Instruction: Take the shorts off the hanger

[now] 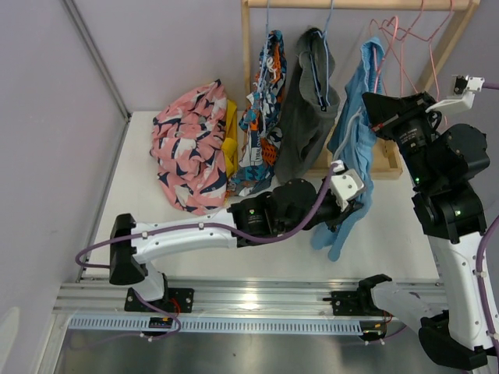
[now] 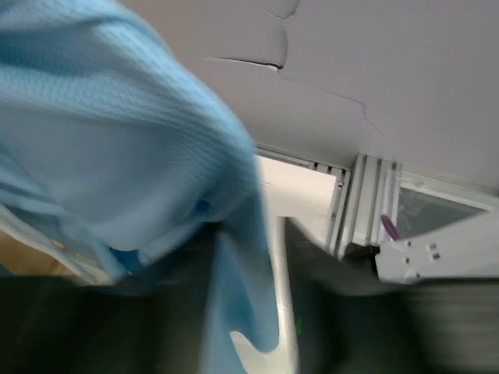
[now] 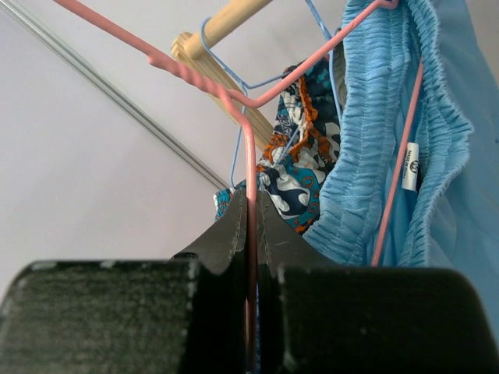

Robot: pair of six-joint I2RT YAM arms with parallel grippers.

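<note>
The wire of the shorts' hanger will go where empty hangers hang, so my right gripper will move outward and to the right in the top view, toward the bare pink hangers, to release it.
The light blue shorts (image 1: 357, 148) hang from a pink wire hanger (image 1: 387, 43) in front of the wooden rack. My right gripper (image 1: 380, 118) is shut on that hanger's wire (image 3: 251, 148), and the wire runs straight between its fingertips (image 3: 251, 204). The shorts' ruched waistband (image 3: 374, 156) drapes over the hanger beside it. My left gripper (image 1: 348, 209) is at the lower legs of the shorts. In the blurred left wrist view the blue fabric (image 2: 117, 156) hangs down between its dark jaws (image 2: 249, 312). They stand close on either side, with a thin pale strip showing beside the cloth.
Grey shorts (image 1: 308, 117) and blue-orange print shorts (image 1: 265, 109) hang on the rack (image 1: 359, 4). Pink print shorts (image 1: 187, 148) and yellow shorts (image 1: 230, 148) lie heaped on the white table at back left. Bare pink hangers (image 1: 425, 35) hang at the right. A metal rail (image 1: 249, 296) edges the near side.
</note>
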